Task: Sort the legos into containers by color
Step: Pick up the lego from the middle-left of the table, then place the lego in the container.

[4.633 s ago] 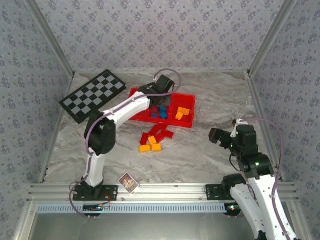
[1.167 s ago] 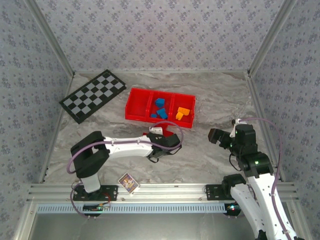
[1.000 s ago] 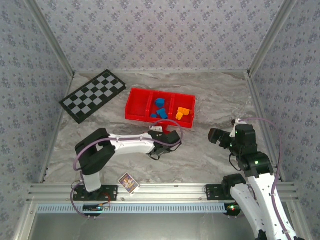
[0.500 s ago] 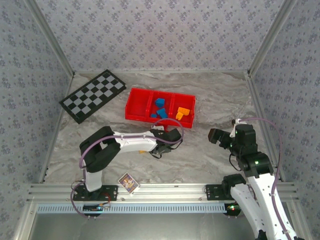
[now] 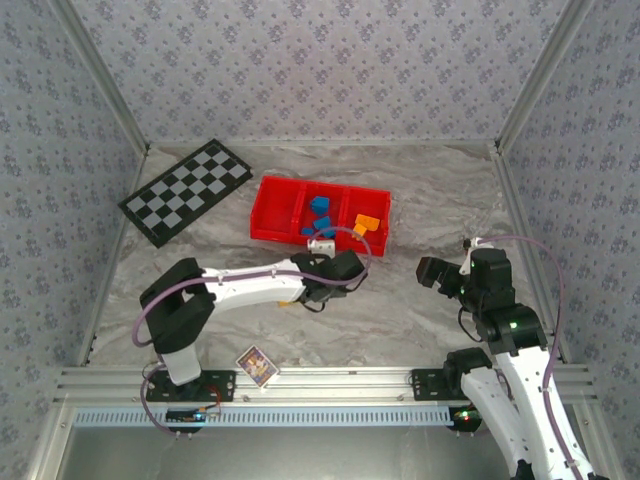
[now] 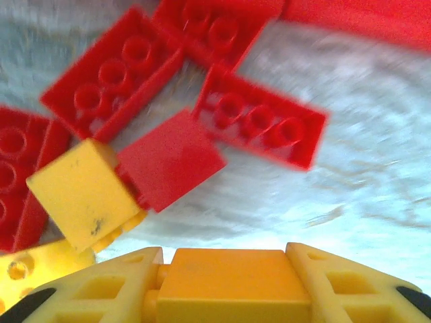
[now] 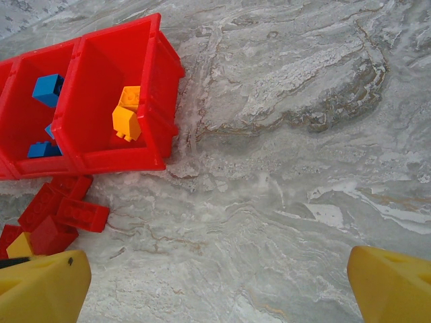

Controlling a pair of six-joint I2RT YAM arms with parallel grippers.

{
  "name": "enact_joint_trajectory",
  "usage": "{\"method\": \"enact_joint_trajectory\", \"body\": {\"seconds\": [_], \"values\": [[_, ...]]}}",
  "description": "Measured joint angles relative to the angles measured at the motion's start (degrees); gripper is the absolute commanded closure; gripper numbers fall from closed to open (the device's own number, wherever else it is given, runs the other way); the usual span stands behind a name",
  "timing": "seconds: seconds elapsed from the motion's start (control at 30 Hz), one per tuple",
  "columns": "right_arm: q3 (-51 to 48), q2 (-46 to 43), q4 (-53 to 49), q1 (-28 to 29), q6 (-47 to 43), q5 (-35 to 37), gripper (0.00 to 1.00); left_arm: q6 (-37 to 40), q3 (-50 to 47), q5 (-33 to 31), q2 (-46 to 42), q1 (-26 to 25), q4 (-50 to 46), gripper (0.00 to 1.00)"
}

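Note:
The left gripper lifts the matching brick over the red tray's near side next, then releases it there, since the orange bricks' section lies outward.
My left gripper [image 5: 326, 284] is low over the loose pile in front of the red tray [image 5: 268, 228], shut on an orange-yellow brick [image 6: 229, 282] that fills the gap between its fingers. Just beyond it lie red bricks [image 6: 259, 124], a smooth red one [image 6: 172, 158] and a yellow brick [image 6: 84, 192]. In the tray, blue bricks [image 5: 318, 215] sit in the middle compartment and orange ones [image 5: 366, 225] in the right; the left looks bare. My right gripper [image 5: 432, 272] hovers open off to the right, fingers [image 7: 40, 286] wide over bare table.
A black-and-white checkered board [image 5: 185, 190] lies at the back left. A small printed card [image 5: 257, 365] rests near the left arm's base. The right wrist view takes in the tray's right end [image 7: 158, 81] and the red pile [image 7: 64, 212]. Walls enclose the table.
The left arm left the tray, dropped to the pile in front of it, and its wrist has now drawn slightly back toward the tray. The right arm has not moved.

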Motion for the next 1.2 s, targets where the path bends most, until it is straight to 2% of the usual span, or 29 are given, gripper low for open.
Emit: {"method": "enact_joint_trajectory", "body": {"seconds": [0.13,0.27,0.43,0.77,1.0,1.2], "values": [[0.00,-0.02,0.00,0.00,0.00,0.00,0.00,5.73,6.10,-0.57,-0.46,1.97,-0.48,0.69],[0.00,-0.50,0.00,0.00,0.02,0.00,0.00,12.33,14.51,-0.31,1.68,6.58,-0.76,0.69],[0.00,-0.76,0.00,0.00,0.02,0.02,0.00,19.28,28.15,0.26,11.04,10.95,-0.59,0.66],[0.00,-0.76,0.00,0.00,0.00,0.00,0.00,25.49,49.88,2.47,30.14,13.70,-2.27,0.63],[0.00,-0.76,0.00,0.00,0.00,0.00,0.00,27.34,58.42,3.69,36.28,13.75,-3.63,0.44],[0.00,-0.76,0.00,0.02,0.00,0.00,0.00,30.18,59.63,4.28,36.68,13.81,-3.67,0.18]]}}
